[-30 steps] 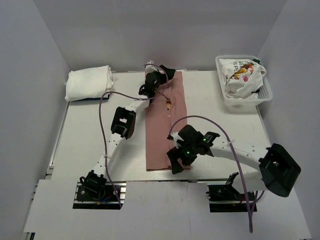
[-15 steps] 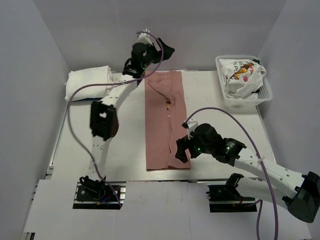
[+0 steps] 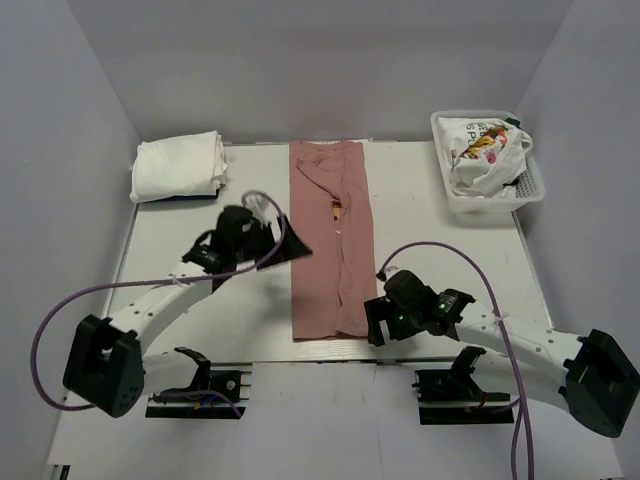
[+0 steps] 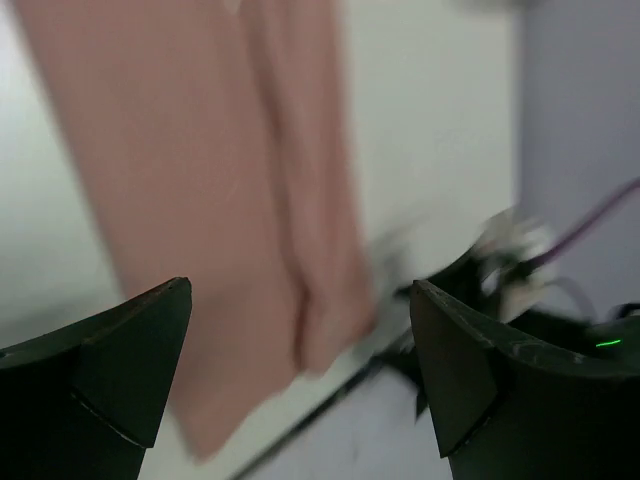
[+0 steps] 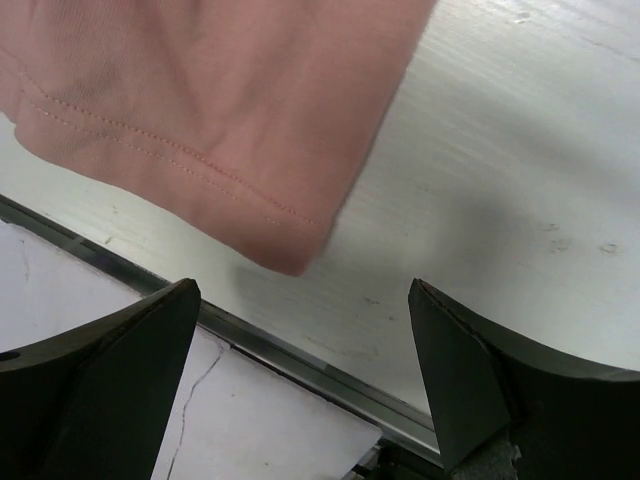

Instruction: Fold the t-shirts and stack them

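Note:
The folded t-shirt's near corner opposite my right gripper is below and back from my left gripper, which will move back and down onto it next.
A dusty-pink t-shirt (image 3: 332, 240) lies folded into a long narrow strip down the middle of the table. My left gripper (image 3: 288, 243) hovers open at the strip's left edge, about halfway along. The blurred left wrist view shows the pink t-shirt (image 4: 200, 180) beyond the open left gripper (image 4: 300, 290). My right gripper (image 3: 378, 325) is open just right of the strip's near right corner. In the right wrist view that hemmed corner (image 5: 200, 120) lies ahead of the empty right gripper (image 5: 305, 290). A folded white t-shirt pile (image 3: 178, 166) sits at the far left.
A white mesh basket (image 3: 532, 188) at the far right holds a crumpled white t-shirt with colourful print (image 3: 482, 150). The table's metal near edge (image 5: 300, 355) runs right under the right gripper. Purple cables loop from both arms.
The left arm swung back from the far end of the shirt to its left side at mid-length. The right gripper drew back off the near corner toward the table's edge. The shirt stayed flat.

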